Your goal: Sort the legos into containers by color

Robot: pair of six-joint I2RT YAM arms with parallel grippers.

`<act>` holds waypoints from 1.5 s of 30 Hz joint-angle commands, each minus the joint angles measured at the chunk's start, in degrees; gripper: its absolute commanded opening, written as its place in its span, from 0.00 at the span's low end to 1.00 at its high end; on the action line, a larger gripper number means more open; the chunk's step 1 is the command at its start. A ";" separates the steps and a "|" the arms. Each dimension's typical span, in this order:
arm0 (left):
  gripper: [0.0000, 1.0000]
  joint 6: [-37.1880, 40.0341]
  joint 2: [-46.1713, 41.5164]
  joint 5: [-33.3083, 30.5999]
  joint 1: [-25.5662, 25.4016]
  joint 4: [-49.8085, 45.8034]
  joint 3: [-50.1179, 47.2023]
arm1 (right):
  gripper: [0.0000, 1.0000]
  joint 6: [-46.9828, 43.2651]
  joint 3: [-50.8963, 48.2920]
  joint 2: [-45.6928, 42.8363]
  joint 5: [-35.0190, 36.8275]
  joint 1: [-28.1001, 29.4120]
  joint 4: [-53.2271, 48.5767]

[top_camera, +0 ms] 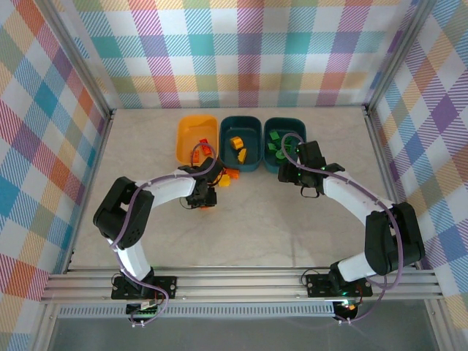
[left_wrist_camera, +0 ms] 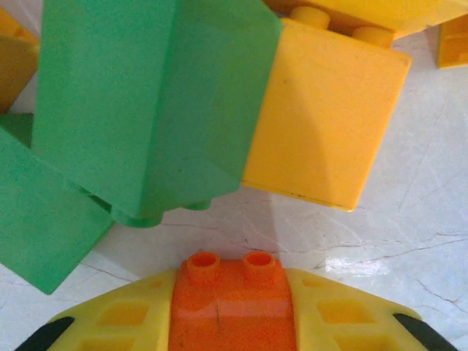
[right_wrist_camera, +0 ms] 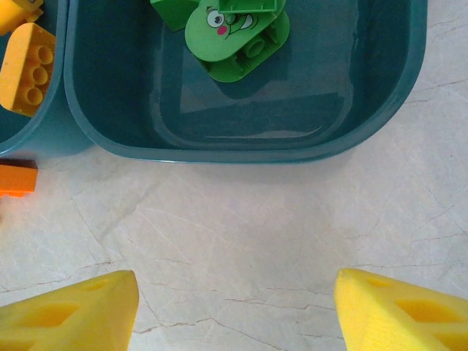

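Note:
I will next raise my left gripper and move it outward over the orange-yellow container (top_camera: 187,142) to release the red-orange lego, as that container is outward of it and holds red legos.
My left gripper (left_wrist_camera: 230,311) is shut on a red-orange lego (left_wrist_camera: 230,296), which sits studs forward between the yellow fingers (left_wrist_camera: 117,318). Just ahead of it on the table lie a large green lego (left_wrist_camera: 146,102) and a yellow lego (left_wrist_camera: 329,124). From above, the left gripper (top_camera: 207,199) is in front of the orange-yellow container (top_camera: 187,142). The middle teal container (top_camera: 252,131) holds yellow legos (top_camera: 236,142). My right gripper (right_wrist_camera: 235,314) is open over bare table, just short of the right teal container (right_wrist_camera: 241,150), which holds green legos (right_wrist_camera: 234,36).
A small pile of loose legos (top_camera: 229,176) lies before the middle container. One orange lego (right_wrist_camera: 16,178) lies on the table in front of the middle container. Checked walls and metal posts enclose the table. The right gripper (top_camera: 292,174) stands near the containers.

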 commanded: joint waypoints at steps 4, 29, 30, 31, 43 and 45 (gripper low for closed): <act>0.27 0.73 -6.32 8.34 -2.28 1.38 3.30 | 0.71 0.94 -0.32 -0.80 -0.97 -0.23 1.05; 0.34 -0.19 25.58 16.65 20.70 -13.13 51.73 | 0.72 2.13 -3.49 -8.86 -5.81 -0.19 -3.90; 0.41 0.18 25.45 17.18 20.81 -13.28 52.10 | 0.72 2.26 -3.46 -8.80 -6.09 -0.14 -3.92; 0.49 0.54 24.88 17.49 20.75 -13.18 52.13 | 0.72 2.39 -3.48 -8.67 -6.55 0.06 -3.91; 0.84 -1.51 -4.36 17.85 20.81 -1.31 22.33 | 0.73 8.74 4.17 4.62 -2.29 19.99 1.50; 0.85 -4.17 -10.34 14.71 20.81 0.75 12.82 | 0.73 9.65 7.13 8.88 -0.91 24.22 2.70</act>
